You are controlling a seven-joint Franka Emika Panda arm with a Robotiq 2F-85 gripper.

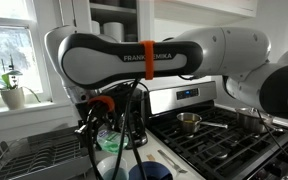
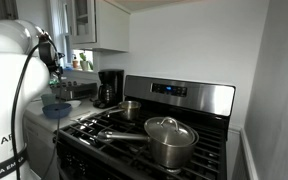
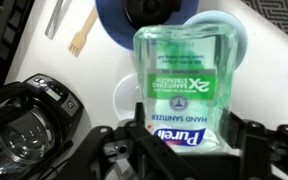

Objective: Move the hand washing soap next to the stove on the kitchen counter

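Observation:
My gripper moves toward the stove (image 1: 219, 140) next. It lowers the hand sanitizer to release it on the counter by the wooden fork, since that part of the counter borders the stove.
My gripper (image 3: 189, 150) is shut on the hand sanitizer (image 3: 184, 85), a clear green Purell bottle seen upside down in the wrist view, its label between the two black fingers. In an exterior view the gripper (image 1: 97, 125) holds the bottle (image 1: 107, 139) above the whitish kitchen counter (image 3: 276, 60), between the dish rack and the stove (image 1: 219, 140). The stainless-steel stove with black grates also shows in the other exterior view (image 2: 174, 95), where the bottle is partly visible beside my arm.
A silver dish rack (image 1: 29, 155) stands by the window. A blue bowl (image 3: 119, 20), a wooden fork (image 3: 81, 35) and a black coffee maker (image 2: 109, 88) are on the counter. A lidded pot (image 2: 170, 140) and a small pot (image 2: 131, 108) sit on the stove.

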